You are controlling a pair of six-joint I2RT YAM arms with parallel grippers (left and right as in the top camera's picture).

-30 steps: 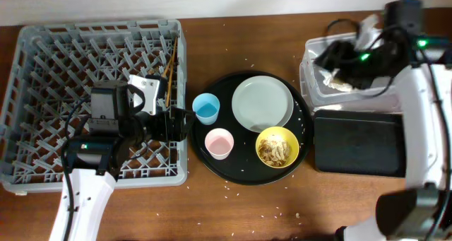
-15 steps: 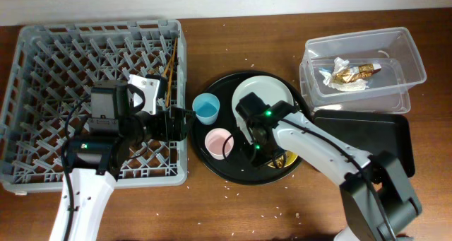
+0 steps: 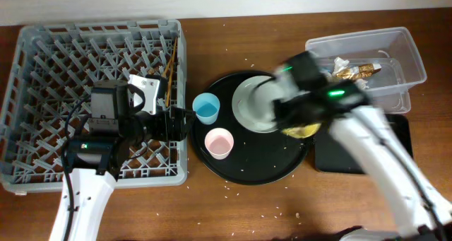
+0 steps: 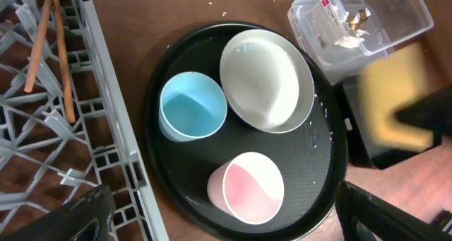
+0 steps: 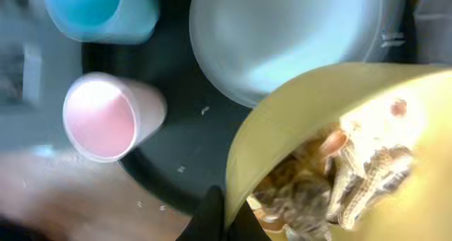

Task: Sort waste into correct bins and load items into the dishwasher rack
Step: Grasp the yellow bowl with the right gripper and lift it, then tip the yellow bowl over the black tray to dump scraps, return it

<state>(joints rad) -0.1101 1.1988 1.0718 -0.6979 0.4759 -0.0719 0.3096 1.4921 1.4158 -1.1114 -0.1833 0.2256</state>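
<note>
The robot should next empty the bowl over the flat black tray. Then its right gripper should go down to the bare spot beside the pink cup, because that spot is below it.
My right gripper (image 5: 234,207) is shut on the rim of the yellow bowl (image 5: 296,121), which holds beige food scraps (image 5: 353,177). It carries the bowl (image 3: 300,131), blurred by motion, over the right edge of the round black tray (image 3: 247,172). The grey-green plate (image 3: 251,107), blue cup (image 3: 205,108) and pink cup (image 3: 219,143) stand on that tray. My left gripper (image 4: 226,216) hangs open above the tray's left edge, the pink cup (image 4: 247,188) below it. The grey rack (image 3: 70,71) lies at left.
The clear tub (image 3: 367,68) at the back right holds wrappers (image 3: 357,71) and paper. The flat black tray (image 3: 395,145) lies in front of it, partly under my right arm. Brown chopsticks (image 3: 170,64) lean in the rack's right side. Crumbs dot the wood.
My right arm swung from the clear tub to the round tray, shut on the yellow bowl and lifted it off to the right. The left arm stayed still.
</note>
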